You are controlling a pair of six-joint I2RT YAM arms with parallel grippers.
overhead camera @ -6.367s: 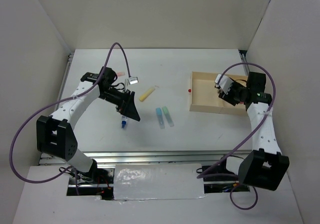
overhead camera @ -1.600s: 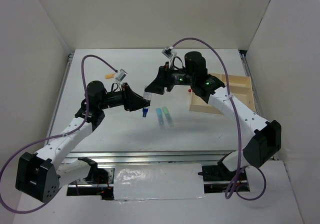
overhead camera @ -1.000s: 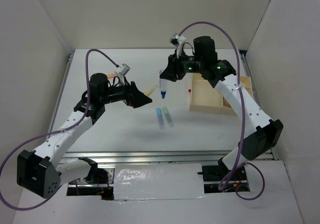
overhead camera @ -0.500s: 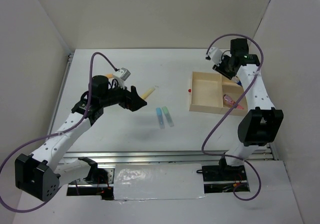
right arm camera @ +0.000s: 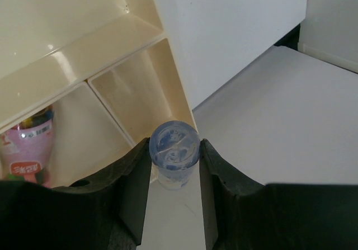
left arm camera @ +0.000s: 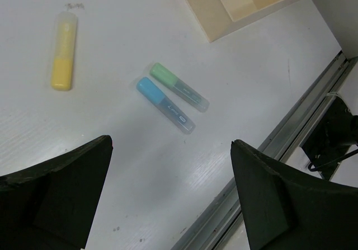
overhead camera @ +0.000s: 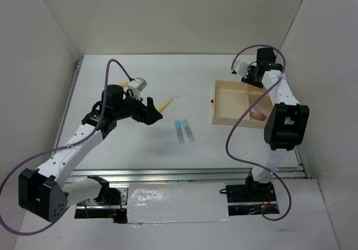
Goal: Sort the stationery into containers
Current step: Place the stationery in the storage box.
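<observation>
The yellow stick is below the left gripper and outward of it, so the left gripper should next move its open fingers outward and down to close across the stick's middle (overhead camera: 166, 104) (left arm camera: 64, 52).
My right gripper (overhead camera: 253, 78) is shut on the blue-and-white stick (right arm camera: 174, 148), seen end-on, above the rim of the far right small compartment of the pale wooden tray (overhead camera: 229, 104). The tray's dividers (right arm camera: 84, 54) show in the right wrist view. A pink-red stick (overhead camera: 258, 113) lies in the near small compartment and also shows in the right wrist view (right arm camera: 28, 144). My left gripper (overhead camera: 154, 111) is open and empty beside the yellow stick (overhead camera: 165, 103). The yellow (left arm camera: 63, 50), light blue (left arm camera: 165, 104) and light green (left arm camera: 179, 86) sticks lie on the table below it.
A tiny red dot (overhead camera: 212, 100) sits at the tray's left wall. White walls enclose the table on three sides. A metal rail (left arm camera: 291, 127) runs along the near edge. Purple cables loop over both arms.
My right gripper took the blue-and-white stick at mid-table and carried it right to the tray's far right corner. My left gripper let it go and drew back a little.
</observation>
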